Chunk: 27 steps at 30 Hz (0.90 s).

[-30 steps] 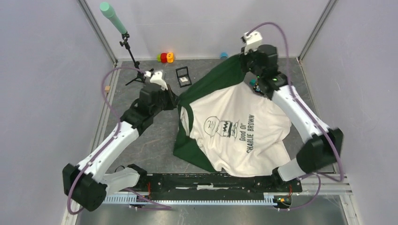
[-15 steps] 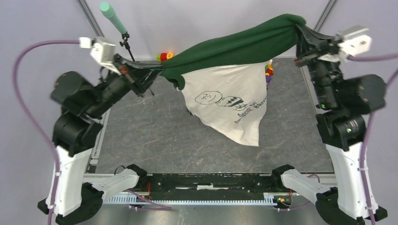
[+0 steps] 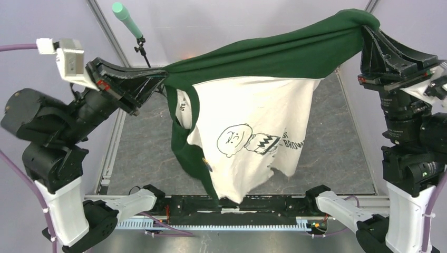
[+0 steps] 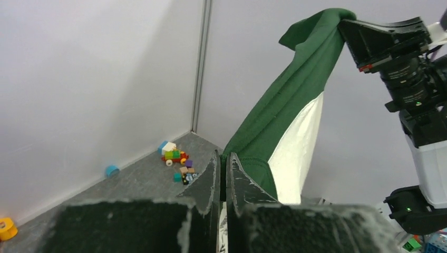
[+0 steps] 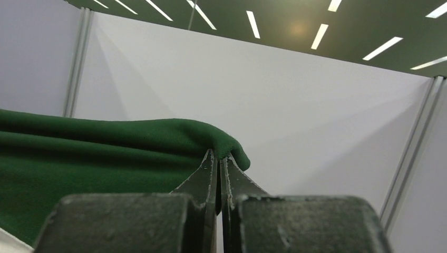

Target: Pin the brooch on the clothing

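The clothing hangs in the air, so my left gripper needs to go down toward the grey mat below it, fingers tilting down, and let go of the clothing while still well above the mat.
The cream-white T-shirt (image 3: 248, 110) with dark green sleeves hangs in the air, stretched between both raised arms, its cartoon boy print facing the camera. My left gripper (image 3: 161, 78) is shut on the shirt by the collar; the left wrist view shows the green cloth pinched between its jaws (image 4: 223, 158). My right gripper (image 3: 366, 25) is shut on a green sleeve end, and the right wrist view shows the cloth (image 5: 105, 153) pinched at the tips (image 5: 219, 155). A brooch is in view edge-on on the shirt's front.
A green-tipped microphone on a tripod (image 3: 125, 17) stands at the back left. A pile of small coloured toy blocks (image 4: 176, 161) and a blue cap (image 4: 111, 170) lie on the grey mat near the back wall. Enclosure walls stand close on both sides.
Both arms have lifted the shirt off the mat and raised it higher and wider apart; it now hangs stretched and unfolded, nearer the camera.
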Tool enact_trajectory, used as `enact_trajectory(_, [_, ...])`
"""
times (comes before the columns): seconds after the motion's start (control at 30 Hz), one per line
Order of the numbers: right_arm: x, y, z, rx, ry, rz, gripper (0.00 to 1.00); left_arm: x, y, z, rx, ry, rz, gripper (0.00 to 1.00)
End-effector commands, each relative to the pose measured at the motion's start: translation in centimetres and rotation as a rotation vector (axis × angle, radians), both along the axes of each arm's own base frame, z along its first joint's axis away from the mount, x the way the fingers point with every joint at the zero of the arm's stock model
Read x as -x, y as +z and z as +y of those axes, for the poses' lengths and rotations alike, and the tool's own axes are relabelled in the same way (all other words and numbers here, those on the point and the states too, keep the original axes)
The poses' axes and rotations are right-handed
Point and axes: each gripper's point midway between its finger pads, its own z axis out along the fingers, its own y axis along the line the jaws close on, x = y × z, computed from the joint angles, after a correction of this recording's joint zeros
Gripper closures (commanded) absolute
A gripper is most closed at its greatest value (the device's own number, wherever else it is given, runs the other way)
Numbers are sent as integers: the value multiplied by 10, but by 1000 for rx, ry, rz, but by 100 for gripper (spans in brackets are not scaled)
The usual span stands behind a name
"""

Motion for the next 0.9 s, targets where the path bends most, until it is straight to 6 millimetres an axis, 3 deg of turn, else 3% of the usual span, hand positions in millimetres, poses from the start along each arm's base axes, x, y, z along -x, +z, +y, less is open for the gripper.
enact_trajectory(0.0, [-35,-1,-44,-102,-278,27,100,-50,-16,9,-12,182,68,98])
enact_trajectory(0.1, [-91,-40,-43,-85,-380,141,100,-105,-61,-6,-77,254,181,98])
enact_trajectory(0.13, [-115,-61,-41,-65,-417,194,100,-125,-79,-10,-103,290,219,98])
enact_trajectory(0.17, [-134,-77,-40,-61,-452,222,100,-149,-108,-15,-149,323,277,98])
enact_trajectory(0.2, [-156,-102,-38,-39,-486,273,100,-167,-131,-19,-183,355,320,98])
enact_trajectory(0.27, [-198,-150,-31,1,-525,353,100,-205,-196,-31,-279,394,439,98])
enact_trajectory(0.33, [-241,-214,-22,55,-539,461,100,-229,-256,-41,-350,408,550,98])
enact_trajectory(0.37, [-258,-244,-19,80,-542,508,97,-241,-291,-42,-385,435,610,92])
enact_trajectory(0.43, [-291,-313,-14,127,-552,607,67,-257,-349,-44,-430,481,707,61])
enact_trajectory(0.47, [-305,-356,-13,159,-564,676,46,-263,-376,-45,-458,495,746,40])
enact_trajectory(0.5, [-318,-390,-12,181,-571,734,23,-266,-396,-46,-480,499,781,27])
enact_trajectory(0.6, [-342,-476,-3,291,-561,918,5,-265,-443,-53,-529,475,883,14])
enact_trajectory(0.63, [-344,-493,-1,307,-552,963,3,-262,-450,-55,-526,466,904,12])
enact_trajectory(0.7, [-339,-516,3,311,-522,1028,2,-250,-462,-59,-493,441,937,9])
enact_trajectory(0.87, [-298,-535,14,257,-400,1110,2,-211,-492,-70,-367,372,1041,7])
